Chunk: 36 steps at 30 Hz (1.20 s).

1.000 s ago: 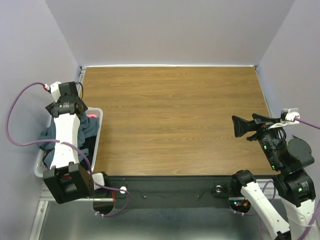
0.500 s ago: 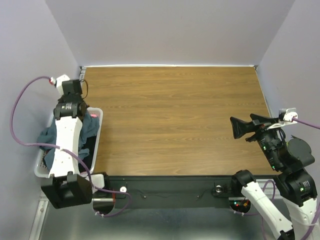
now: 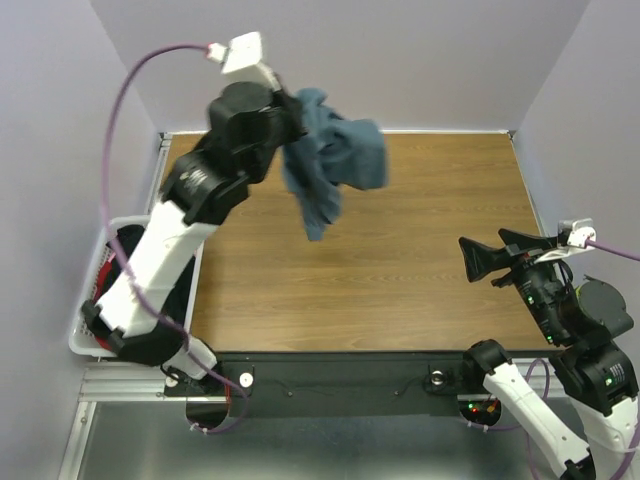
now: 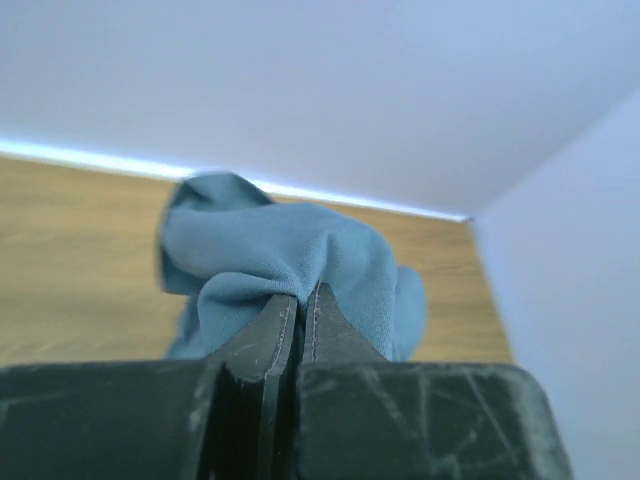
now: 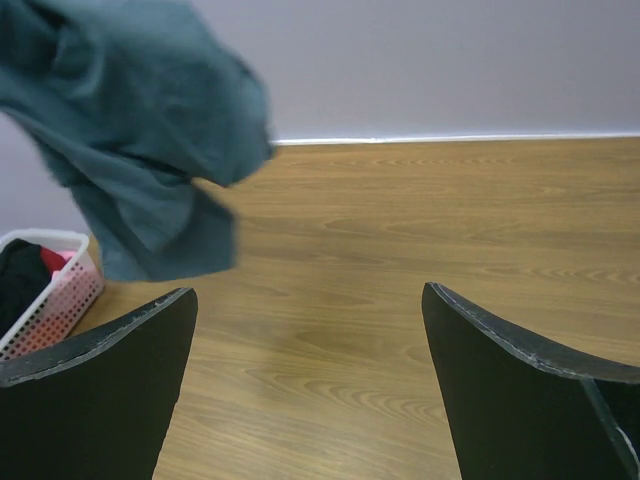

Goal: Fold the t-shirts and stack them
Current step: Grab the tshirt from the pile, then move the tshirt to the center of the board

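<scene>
My left gripper is to carry the t-shirt down toward the open middle of the table next, so that I can let go of the fold.
The slate blue-grey t-shirt (image 3: 335, 165) hangs bunched in the air above the back left of the wooden table (image 3: 420, 220). My left gripper (image 3: 298, 108) is shut on its top, raised high. In the left wrist view the fingertips (image 4: 300, 296) pinch a fold of that t-shirt (image 4: 290, 245). The right wrist view shows the t-shirt (image 5: 140, 130) dangling at upper left. A black t-shirt (image 3: 128, 246) and a red-pink one (image 5: 58, 260) lie in the basket. My right gripper (image 3: 497, 252) hovers open over the table's right side, its jaws (image 5: 310, 292) wide with nothing between them.
A white lattice basket (image 3: 80, 340) stands on the table's left end, also seen low left in the right wrist view (image 5: 60, 300). Grey walls close in the back and both sides. The left arm's purple cable (image 3: 125, 90) loops high overhead.
My left gripper shut on the blue-grey t-shirt in the basket, then lifted it high and rightward over the table. The right arm has barely moved.
</scene>
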Tool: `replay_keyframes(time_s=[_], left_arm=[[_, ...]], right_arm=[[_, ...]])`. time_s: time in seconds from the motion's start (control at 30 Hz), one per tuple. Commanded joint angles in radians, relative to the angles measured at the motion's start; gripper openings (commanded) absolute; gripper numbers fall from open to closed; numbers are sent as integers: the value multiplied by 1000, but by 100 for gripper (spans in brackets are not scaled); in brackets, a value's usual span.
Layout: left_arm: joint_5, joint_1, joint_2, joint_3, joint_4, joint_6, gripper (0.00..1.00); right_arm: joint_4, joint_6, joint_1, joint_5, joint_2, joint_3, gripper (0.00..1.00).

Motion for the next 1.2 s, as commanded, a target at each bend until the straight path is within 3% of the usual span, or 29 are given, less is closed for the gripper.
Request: replay_keyframes(time_s=[0.0,0.13,0.2,0.33,0.43,0.47,0.53,0.57,0.67,0.77,0.83,0.93,1.0,1.17], left_arm=[[-27,-122,176,220,59,57,0],[68,-150,294,259,105,62,0],[110,-148,276,132,213,74,0],[148,-109,280,-64,342,77,11],[247,0,358,-108,390,62,37],[305,29,384,-94,401,51,52],[367,104,467,-62,404,45,69],[407,119,490,-25,398,45,82],[435,155,529,6,355,65,92],[403,169,462,-83,352,91,92],[389,200,368,-247,359,77,91],[378,252,226,-498,393,68,91],[389,287,132,-656,418,78,90],[442,294,0,-856,438,111,89]], right_arm=[[12,-16,10,31,-9,27,100],[8,-28,10,69,-3,41,100],[3,-33,10,103,9,42,100],[-23,-29,10,141,66,47,100],[-35,-12,10,126,153,42,100],[-37,-10,10,105,182,42,100],[-47,24,10,92,312,53,100],[-49,24,10,37,366,62,100],[-55,28,10,-66,556,104,100],[-69,53,10,-98,708,150,100],[-87,19,10,-188,863,179,100],[-84,-12,33,-203,1021,208,97],[-78,-13,47,-149,1125,211,81],[-52,39,47,-14,1250,186,60]])
